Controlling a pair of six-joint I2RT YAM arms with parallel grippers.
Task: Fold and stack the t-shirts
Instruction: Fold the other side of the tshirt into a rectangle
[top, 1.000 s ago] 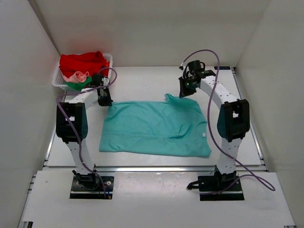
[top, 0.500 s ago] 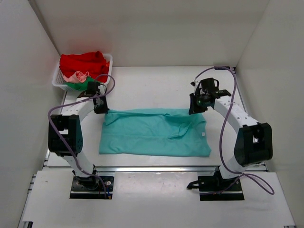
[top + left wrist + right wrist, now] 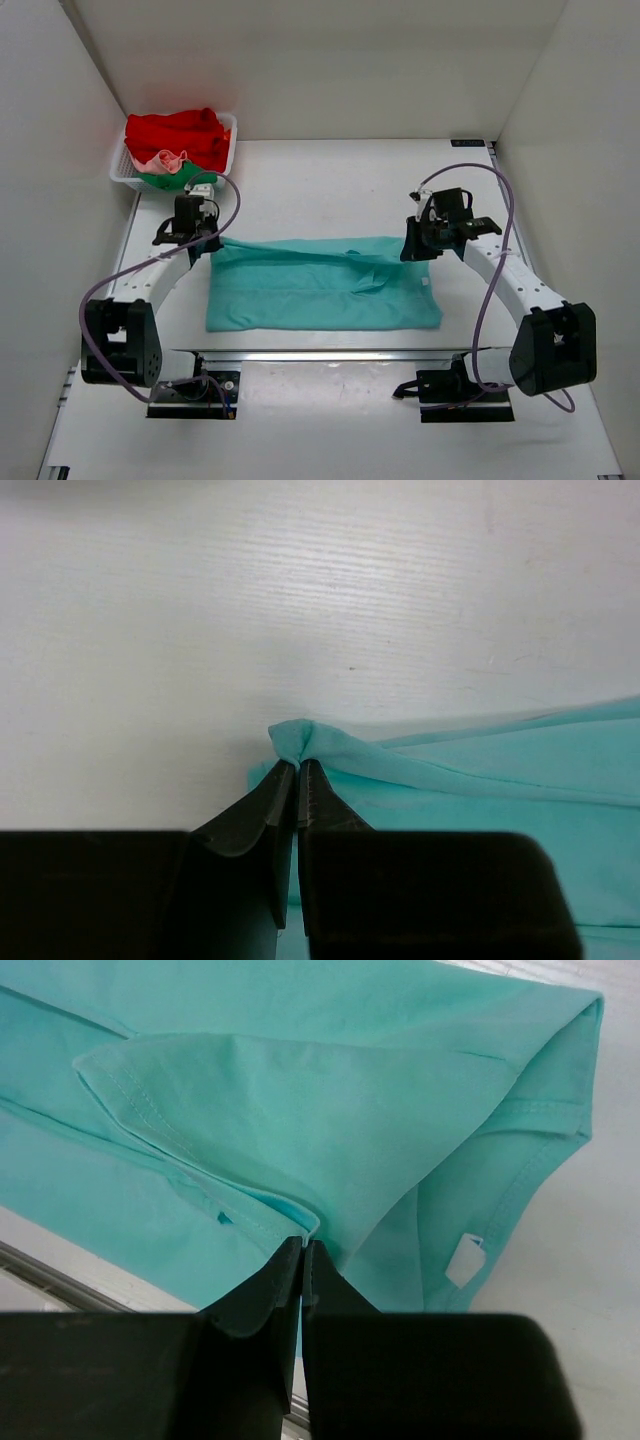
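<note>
My left gripper will next pull the pinched corner back and let it go over the shirt's flat lower layer, since that layer lies back of the gripper.
The teal t-shirt lies on the table, its far half folded over toward the near edge. My left gripper is shut on the shirt's far left corner, pinching a small peak of cloth in the left wrist view. My right gripper is shut on the folded far right edge, with the hem between its fingertips in the right wrist view, near the collar and white label. Red, pale pink and green shirts sit bundled at the back left.
The white lattice basket at the back left holds the bundled shirts. White walls enclose the table on three sides. A metal rail runs along the near edge in front of the arm bases.
Both grippers have pulled the teal shirt's far edge toward the near side, folding the shirt over itself into a narrower band. Both arms have drawn back toward the near side, their elbows bent outward.
</note>
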